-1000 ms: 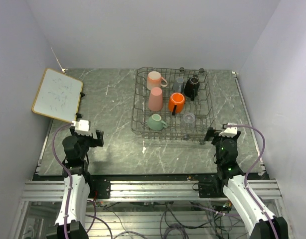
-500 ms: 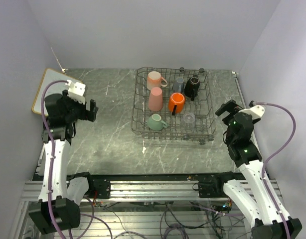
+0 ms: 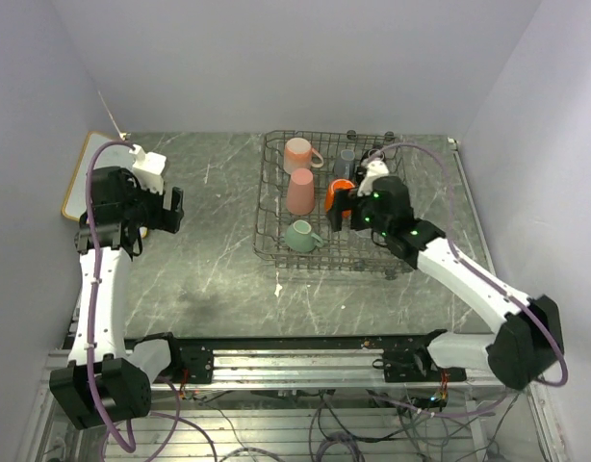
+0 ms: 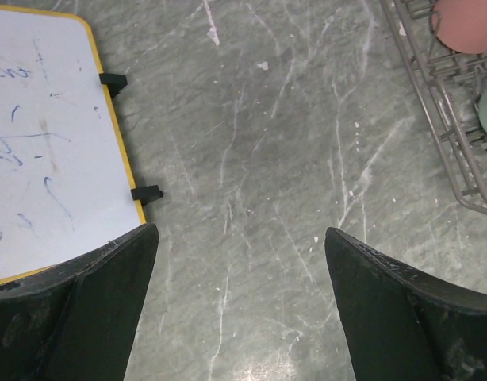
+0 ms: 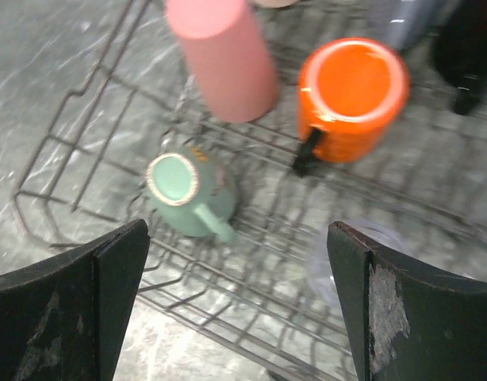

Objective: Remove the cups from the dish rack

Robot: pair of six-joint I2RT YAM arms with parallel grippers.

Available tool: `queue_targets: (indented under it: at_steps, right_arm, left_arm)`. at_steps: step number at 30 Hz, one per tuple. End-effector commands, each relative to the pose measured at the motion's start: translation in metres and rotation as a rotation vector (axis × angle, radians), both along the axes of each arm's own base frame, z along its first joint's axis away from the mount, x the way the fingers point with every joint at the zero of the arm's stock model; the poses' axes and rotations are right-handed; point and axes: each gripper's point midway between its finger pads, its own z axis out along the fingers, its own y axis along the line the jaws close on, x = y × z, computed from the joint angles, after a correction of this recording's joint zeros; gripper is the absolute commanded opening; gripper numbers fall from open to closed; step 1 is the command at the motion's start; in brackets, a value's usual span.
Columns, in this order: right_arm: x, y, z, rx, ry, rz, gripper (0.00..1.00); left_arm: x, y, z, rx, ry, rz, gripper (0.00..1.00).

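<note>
The mint mug's handle (image 3: 319, 239) (image 5: 216, 225) sticks out clear, below the right gripper and to its left in the top view, so the robot will lower that hand that way to pinch it.
The grey wire dish rack (image 3: 265, 243) stands at the back middle of the table. In it are a pale pink mug (image 3: 297, 154), a tall pink tumbler (image 3: 299, 192), a mint green mug (image 3: 298, 235), an orange mug (image 3: 336, 197) and a grey-blue cup (image 3: 346, 164). My right gripper (image 3: 353, 214) hangs open above the rack, holding nothing. Its wrist view shows the mint mug (image 5: 184, 194), the orange mug (image 5: 353, 95), the tumbler (image 5: 224, 59), a black mug (image 5: 473, 48) and a clear glass (image 5: 343, 258). My left gripper (image 3: 170, 210) is open over bare table, left of the rack.
A wood-framed whiteboard (image 4: 45, 143) lies at the table's left edge, partly under my left arm. The rack's near-left corner (image 4: 450, 135) shows at the right of the left wrist view. A small white scrap (image 3: 278, 287) lies in front of the rack.
My right arm has swung from the table's right side leftward to above the rack. The left arm has risen well above the table. The cups have not moved.
</note>
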Motion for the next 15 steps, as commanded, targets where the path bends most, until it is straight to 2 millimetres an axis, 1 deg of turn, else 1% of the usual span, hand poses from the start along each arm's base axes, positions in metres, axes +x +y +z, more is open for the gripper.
queue_targets:
  at_steps: [1, 4, 7, 8, 11, 13, 15]
  right_arm:
    - [-0.005, 0.045, -0.018, -0.072, 0.064, 0.167, 0.93]
    - [-0.004, 0.057, -0.045, -0.101, 0.125, 0.201, 0.87]
    - [-0.004, 0.065, -0.066, -0.122, 0.165, 0.24, 0.83]
    - [-0.001, 0.07, -0.066, -0.125, 0.166, 0.258, 0.82]
    - [-0.003, 0.082, -0.085, -0.149, 0.214, 0.325, 0.8]
    - [-0.004, 0.084, -0.097, -0.167, 0.239, 0.339, 0.77]
    - [-0.005, 0.085, -0.11, -0.182, 0.259, 0.354, 0.77]
  left_arm:
    - [-0.004, 0.009, 0.014, 0.063, -0.02, 0.026, 0.98]
    - [-0.007, 0.01, 0.017, 0.087, -0.013, 0.013, 1.0]
    - [-0.011, 0.012, 0.017, 0.115, 0.001, 0.0, 0.99]
    - [-0.012, 0.013, 0.017, 0.125, 0.007, -0.001, 1.0]
    - [-0.014, 0.018, 0.014, 0.146, 0.02, 0.012, 0.98]
    - [-0.016, 0.018, 0.012, 0.156, 0.025, 0.008, 0.98]
    - [-0.017, 0.017, 0.014, 0.157, 0.02, -0.001, 0.99]
